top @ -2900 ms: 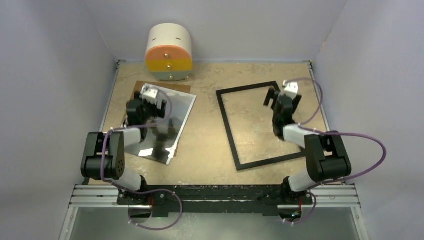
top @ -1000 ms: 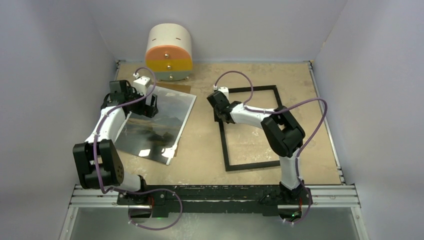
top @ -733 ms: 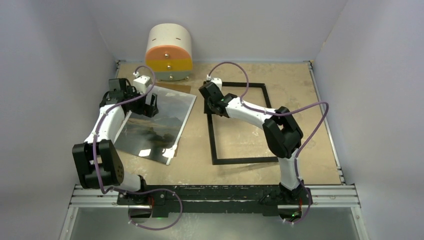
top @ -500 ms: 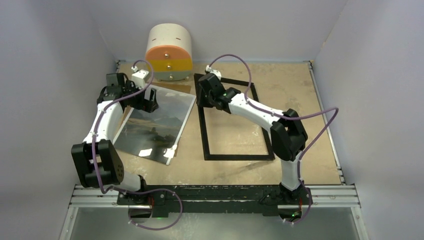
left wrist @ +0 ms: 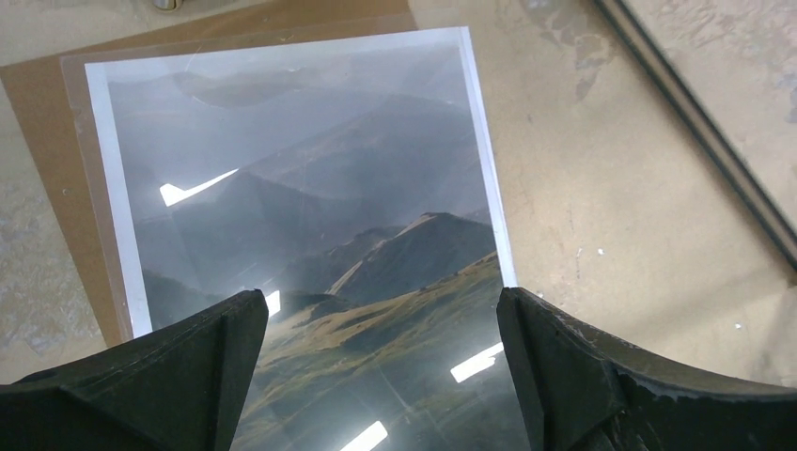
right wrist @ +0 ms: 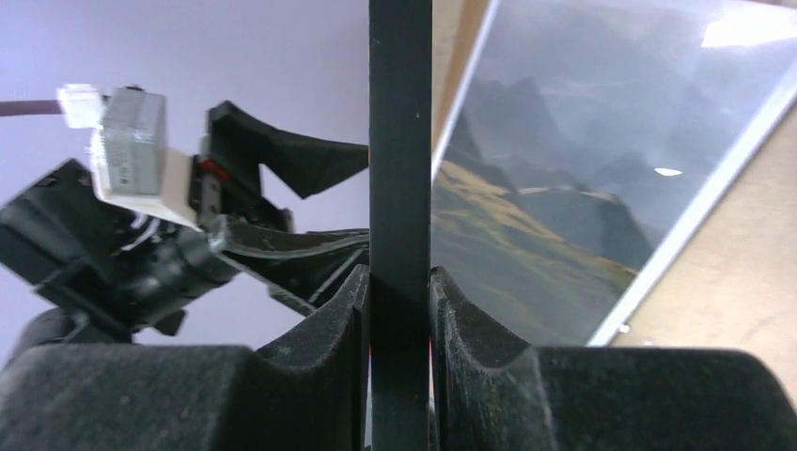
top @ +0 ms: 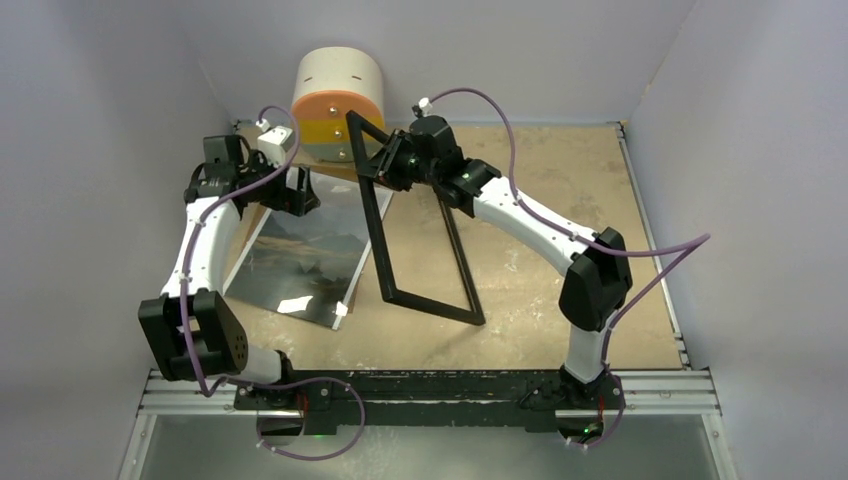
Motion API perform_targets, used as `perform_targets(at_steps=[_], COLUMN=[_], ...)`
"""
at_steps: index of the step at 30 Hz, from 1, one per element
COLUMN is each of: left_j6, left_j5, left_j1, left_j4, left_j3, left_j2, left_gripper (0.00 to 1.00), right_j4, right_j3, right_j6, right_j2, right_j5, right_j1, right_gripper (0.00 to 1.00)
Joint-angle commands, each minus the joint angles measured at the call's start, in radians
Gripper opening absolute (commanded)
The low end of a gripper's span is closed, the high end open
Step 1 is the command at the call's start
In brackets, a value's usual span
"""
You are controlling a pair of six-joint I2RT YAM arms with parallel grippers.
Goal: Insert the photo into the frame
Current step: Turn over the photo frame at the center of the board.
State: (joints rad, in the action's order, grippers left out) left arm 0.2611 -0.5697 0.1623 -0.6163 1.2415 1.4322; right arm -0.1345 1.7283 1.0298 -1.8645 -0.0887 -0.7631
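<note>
The robot's right gripper will next swing the far bar up and away from the photo, past upright, and then open, because the frame leans toward the photo (top: 305,262).
The photo (top: 305,262), a glossy grey mountain picture with a white border, lies flat at the left on a brown backing board (left wrist: 38,85). My left gripper (top: 297,192) hovers open over the photo's (left wrist: 301,188) far end, its fingertips (left wrist: 235,324) apart and holding nothing. My right gripper (top: 385,165) is shut on the left bar of the black frame (top: 371,225). The frame stands steeply tilted, its right bar down by the table and its top leaning left beside the photo. In the right wrist view the bar (right wrist: 399,141) is pinched between both pads, with the photo (right wrist: 564,216) behind.
A round drawer unit (top: 338,105) with orange, yellow and grey fronts stands at the back, just behind the raised frame's top corner. Pale walls enclose the tan table (top: 560,200) on three sides. The right arm (top: 520,215) reaches diagonally across the table's middle.
The right gripper has dragged the frame leftward across the table and lifted its left edge, so the frame now stands tilted beside the photo. The left gripper drew back slightly, still open.
</note>
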Motion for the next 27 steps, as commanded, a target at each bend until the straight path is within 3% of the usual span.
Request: perform_targets(at_steps=[1,10,19,22,27], left_j6=[-0.032,-0.062,-0.122,-0.136,-0.147], left_j5=[-0.063,-0.122,-0.131,-0.103,-0.066], left_j1=[-0.001,-0.001,-0.048,-0.095,-0.150], left_j4=[-0.022,-0.008,0.063,0.087,0.111], left_j3=[0.061,0.076,0.076,0.087,0.107], left_j2=[-0.060,-0.105,-0.099,-0.092,-0.050], left_gripper=[1.00,1.00,1.00,1.00,1.00], right_j4=[0.152,0.475,0.572,0.574,0.470], right_j3=[0.054,-0.204,-0.364,-0.428,-0.493], right_j6=[0.134,0.379,0.463,0.473,0.410], right_j2=[0.074,0.182,0.243,0.267,0.336], right_j5=[-0.079,-0.157,-0.334,-0.409,-0.477], right_j1=[0.013,0.072,0.218,0.264,0.359], right_gripper=[0.00,0.00,0.00,0.11,0.58])
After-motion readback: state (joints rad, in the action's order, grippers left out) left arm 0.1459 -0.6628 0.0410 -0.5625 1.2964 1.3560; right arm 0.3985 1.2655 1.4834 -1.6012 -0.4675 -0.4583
